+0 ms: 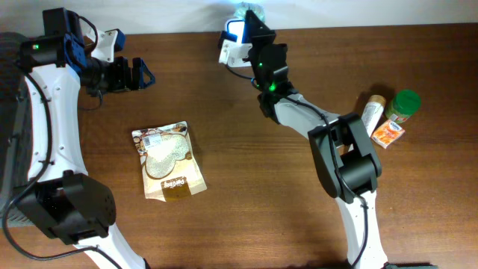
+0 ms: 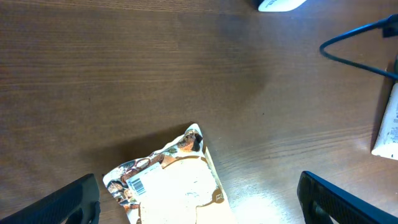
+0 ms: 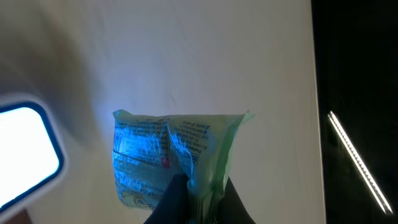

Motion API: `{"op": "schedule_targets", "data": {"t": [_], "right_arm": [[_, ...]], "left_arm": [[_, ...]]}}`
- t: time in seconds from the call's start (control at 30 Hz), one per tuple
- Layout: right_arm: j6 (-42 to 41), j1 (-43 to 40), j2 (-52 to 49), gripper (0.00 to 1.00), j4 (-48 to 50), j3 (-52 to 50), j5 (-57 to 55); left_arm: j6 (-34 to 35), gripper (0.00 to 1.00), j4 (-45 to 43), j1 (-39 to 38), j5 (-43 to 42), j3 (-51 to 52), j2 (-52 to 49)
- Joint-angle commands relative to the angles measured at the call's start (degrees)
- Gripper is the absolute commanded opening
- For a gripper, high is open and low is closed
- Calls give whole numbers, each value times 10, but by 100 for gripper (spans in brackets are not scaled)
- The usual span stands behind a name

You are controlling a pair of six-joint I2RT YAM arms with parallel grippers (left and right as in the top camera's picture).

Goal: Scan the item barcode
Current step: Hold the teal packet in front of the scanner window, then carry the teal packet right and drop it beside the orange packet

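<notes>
My right gripper is to swing back past the tube, down onto bare table beside the orange packet, as the scanner (image 1: 232, 39) lights the green and clear packet's printed side.
My right gripper (image 1: 254, 28) is at the table's far edge, shut on a thin green and clear packet (image 1: 247, 12). In the right wrist view the packet (image 3: 174, 149) stands above the two dark fingers (image 3: 177, 202) that pinch its lower edge, and blue light falls on its printed face. The white scanner (image 1: 232, 39) sits just left of it, and its lit window (image 3: 25, 149) glows at the left. My left gripper (image 1: 127, 75) hovers open at the far left, above and behind a brown and white pouch (image 1: 169, 161) that lies flat with its barcode label (image 2: 142, 183) facing up.
A white tube (image 1: 371, 113), a green-lidded jar (image 1: 405, 104) and a small orange packet (image 1: 388, 133) lie at the right. My right arm's own cable (image 2: 354, 50) hangs above the table at the upper right of the left wrist view.
</notes>
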State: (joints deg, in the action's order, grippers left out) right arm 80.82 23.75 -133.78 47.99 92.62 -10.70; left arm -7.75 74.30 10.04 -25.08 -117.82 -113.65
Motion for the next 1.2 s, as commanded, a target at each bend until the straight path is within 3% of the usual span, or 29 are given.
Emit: {"op": "schedule_targets", "data": {"t": [0.0,0.27,0.47,0.57,0.77,0.93,1.07,1.17], "right_arm": [[-22,17,68,4,-18,3,-6],[-220,17,257,4,-302,3,-3],[-661,13,408,4,-608,3,-5],[-788,9,455,4,-749,3,-5],[-897,-12,505,4,-990,3,-5],[-994,-100,492,4,-1176,0,-5],[-1034,-208,474,4,-1229,-30,-9],[-1039,-304,466,4,-1217,-77,-22]], "left_arm": [[-5,99,-1,2,-4,-3,1],[-5,99,-1,2,-4,-3,1],[-5,99,-1,2,-4,-3,1],[-5,99,-1,2,-4,-3,1],[-5,99,-1,2,-4,-3,1],[-5,99,-1,2,-4,-3,1],[-5,99,-1,2,-4,-3,1],[-5,99,-1,2,-4,-3,1]]}}
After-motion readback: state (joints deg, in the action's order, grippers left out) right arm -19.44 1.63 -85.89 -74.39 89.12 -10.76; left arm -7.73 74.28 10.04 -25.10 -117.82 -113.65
